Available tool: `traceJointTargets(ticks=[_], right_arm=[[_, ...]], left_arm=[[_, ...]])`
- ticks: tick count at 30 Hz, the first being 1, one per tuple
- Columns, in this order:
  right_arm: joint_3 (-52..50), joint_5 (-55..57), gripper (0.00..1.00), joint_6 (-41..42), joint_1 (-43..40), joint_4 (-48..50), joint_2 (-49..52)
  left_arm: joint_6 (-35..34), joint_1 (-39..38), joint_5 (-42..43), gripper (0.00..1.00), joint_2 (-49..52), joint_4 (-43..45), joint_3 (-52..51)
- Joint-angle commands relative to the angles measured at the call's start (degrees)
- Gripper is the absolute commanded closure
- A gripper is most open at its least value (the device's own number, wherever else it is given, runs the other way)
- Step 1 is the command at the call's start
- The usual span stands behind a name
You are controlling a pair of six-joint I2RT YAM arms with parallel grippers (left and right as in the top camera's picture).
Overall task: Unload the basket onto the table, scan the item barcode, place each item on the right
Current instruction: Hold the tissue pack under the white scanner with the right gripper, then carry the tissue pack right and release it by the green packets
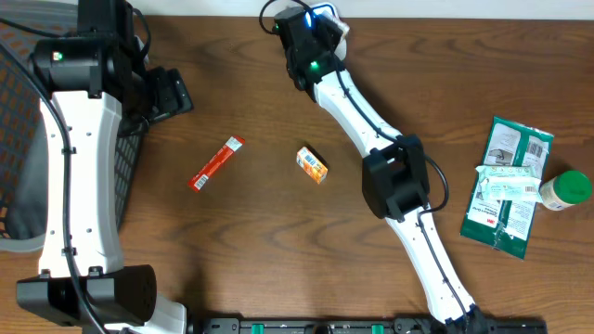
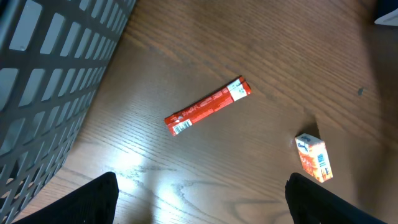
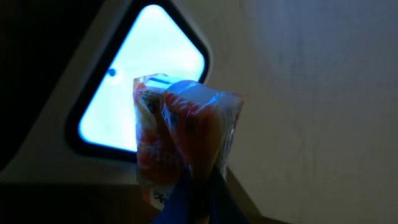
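I need to swing my right gripper from the scanner toward the right in the overhead view next and let go of the packet over the green pouch, because items are gathered there.
My right gripper (image 3: 203, 182) is shut on an orange, clear-wrapped packet (image 3: 186, 134), pinching its lower end between blue fingers (image 3: 180, 199). The packet is held upright just in front of the scanner's glowing window (image 3: 124, 106). In the overhead view this gripper (image 1: 311, 37) is at the back centre of the table by the scanner's blue light (image 1: 311, 13), and the packet is hidden there. My left gripper (image 2: 202, 202) hangs open over bare wood at the left, nothing between its fingers (image 2: 93, 200).
A red stick packet (image 1: 216, 163) (image 2: 208, 106) and a small orange box (image 1: 313, 164) (image 2: 313, 157) lie mid-table. A green pouch (image 1: 508, 199), a flat pale-green packet (image 1: 509, 189) and a green-capped bottle (image 1: 566, 190) lie at the right. A dark mesh basket (image 2: 50, 74) borders the left edge.
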Motion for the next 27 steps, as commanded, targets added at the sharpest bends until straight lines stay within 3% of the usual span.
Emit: traceJointTargets(ticks=[1, 8, 13, 17, 27], right_arm=[[0.1, -6.3, 0.99, 10.1, 0.0, -5.3, -9.6], [0.1, -11.8, 0.99, 27.1, -1.1, -26.9, -23.3], [0.1, -29.0, 0.99, 30.8, -4.9, -46.0, -30.9], [-0.2, -39.8, 0.99, 36.2, -12.4, -61.9, -31.8], [-16.2, -40.6, 0.99, 39.0, -26.3, -66.6, -30.7]], left_arm=[[0.7, 0.0, -0.1, 0.14, -0.4, -0.3, -0.2], [0.7, 0.0, -0.1, 0.14, -0.4, -0.3, -0.2], [0.7, 0.0, -0.1, 0.14, -0.4, -0.3, -0.2], [0.7, 0.0, -0.1, 0.14, -0.4, -0.3, -0.2], [0.7, 0.0, -0.1, 0.14, -0.4, -0.3, -0.2]])
